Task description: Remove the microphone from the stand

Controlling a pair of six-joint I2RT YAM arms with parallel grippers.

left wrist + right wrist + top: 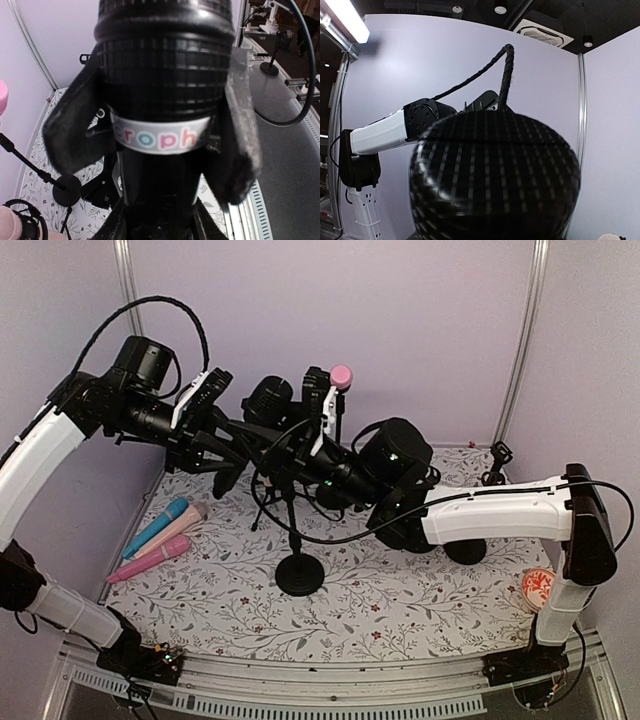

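My left gripper draws away from the stand next, tilts downward and brings the black microphone down onto clear mat (184, 575) beside the lying pink microphone.
A black microphone (165, 100) with a mesh head and a white lettered band stands between the fingers (67, 130) of my left gripper (150, 175), which press on its sides. In the top view its head (268, 398) shows above the dark cluster where my left gripper (232, 445) and right gripper (300, 448) meet. The stand (300, 575) has a round black base and a thin pole rising into that cluster; its clip is hidden. In the right wrist view the mesh head (495, 175) fills the lower middle of the frame and hides my right fingers.
A pink microphone (341, 375) sits on a second stand behind. A blue microphone (155, 527) and a pink one (150, 558) lie on the floral mat at the left. An orange-and-white round item (538, 587) is at the right, and a small black stand (497, 462) at the back right.
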